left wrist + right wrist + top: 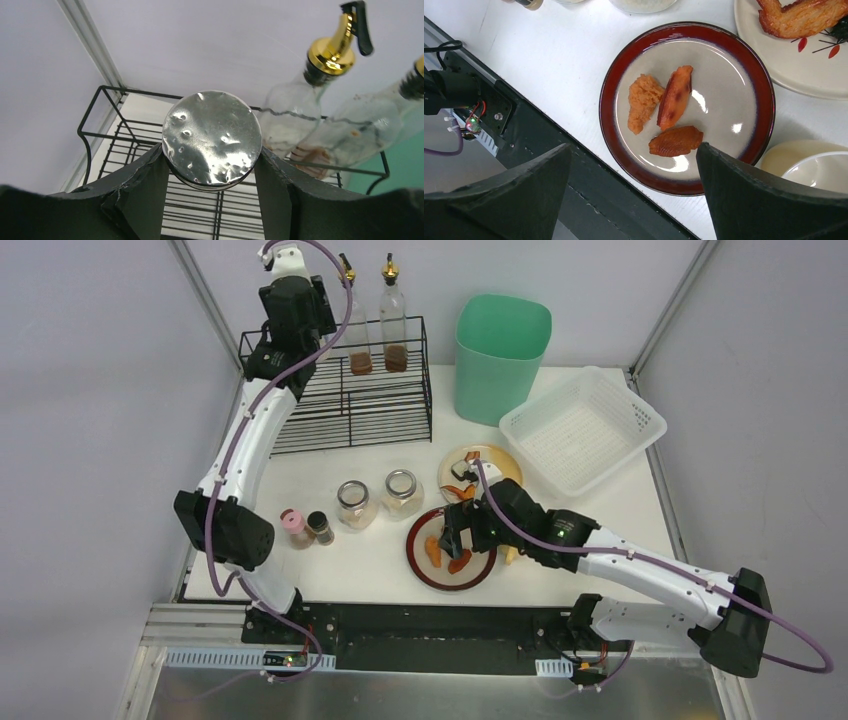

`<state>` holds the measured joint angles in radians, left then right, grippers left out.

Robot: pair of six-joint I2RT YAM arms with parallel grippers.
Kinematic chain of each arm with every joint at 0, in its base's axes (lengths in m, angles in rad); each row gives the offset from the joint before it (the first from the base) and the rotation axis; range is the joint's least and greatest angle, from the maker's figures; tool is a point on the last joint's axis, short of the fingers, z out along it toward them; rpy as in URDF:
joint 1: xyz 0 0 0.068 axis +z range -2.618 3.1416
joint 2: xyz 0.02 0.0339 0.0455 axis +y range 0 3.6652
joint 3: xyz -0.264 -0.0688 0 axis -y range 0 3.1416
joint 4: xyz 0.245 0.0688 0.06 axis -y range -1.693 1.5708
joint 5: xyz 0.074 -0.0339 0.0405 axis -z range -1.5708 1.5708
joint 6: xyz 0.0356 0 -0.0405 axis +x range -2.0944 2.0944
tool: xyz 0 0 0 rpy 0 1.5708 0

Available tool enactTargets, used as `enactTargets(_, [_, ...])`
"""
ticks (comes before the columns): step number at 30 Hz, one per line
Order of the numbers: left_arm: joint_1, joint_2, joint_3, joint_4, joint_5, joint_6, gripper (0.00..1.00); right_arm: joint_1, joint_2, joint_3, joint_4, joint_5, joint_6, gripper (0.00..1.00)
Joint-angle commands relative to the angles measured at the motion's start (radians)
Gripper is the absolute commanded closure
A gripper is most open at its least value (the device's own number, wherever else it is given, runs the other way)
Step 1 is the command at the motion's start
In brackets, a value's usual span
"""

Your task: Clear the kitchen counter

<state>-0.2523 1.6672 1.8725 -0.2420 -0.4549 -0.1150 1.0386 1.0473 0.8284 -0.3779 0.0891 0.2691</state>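
Observation:
The part of the bare rack wires beside the oil bottles is empty, so my left gripper should next go down onto it and let go of the small container.
The white kitchen counter (330,575) holds jars, shakers and plates. My left gripper (288,275) is raised over the back left corner of the black wire rack (340,405). In the left wrist view the gripper (211,162) is shut on a small container with a shiny silver lid (212,137), above the rack's wires (200,210). My right gripper (462,535) is open and empty over the red-rimmed plate (418,570). In the right wrist view the gripper (634,146) hangs above that plate (610,100), which holds three orange food pieces (675,96).
Two oil bottles (393,320) stand in the rack. Two glass jars (356,505), a pink shaker (293,528) and a dark shaker (320,527) stand on the counter. A cream plate with food (492,458), a white mesh basket (585,430) and a green bin (502,355) lie to the right.

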Motion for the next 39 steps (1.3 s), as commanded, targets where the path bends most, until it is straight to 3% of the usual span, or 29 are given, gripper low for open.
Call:
enactTargets(1, [0.038,0.041,0.105,0.122,-0.009,0.008,1.0,0.004,-0.007,-0.013,0.031,0.002,-0.006,0.01])
enactTargets(10, [0.071,0.214,0.304,0.124,0.01,0.018,1.0,0.004,0.018,-0.017,0.034,0.03,-0.014,0.01])
enactTargets(18, [0.09,0.295,0.353,0.129,0.015,-0.023,1.0,0.004,0.042,-0.012,0.027,0.052,-0.021,0.01])
enactTargets(28, [0.096,0.322,0.338,0.123,0.005,-0.046,1.0,0.004,0.057,-0.013,0.027,0.065,-0.021,0.01])
enactTargets(39, [0.096,0.241,0.224,0.115,0.012,-0.072,1.0,0.004,0.04,-0.019,0.03,0.058,-0.017,0.01])
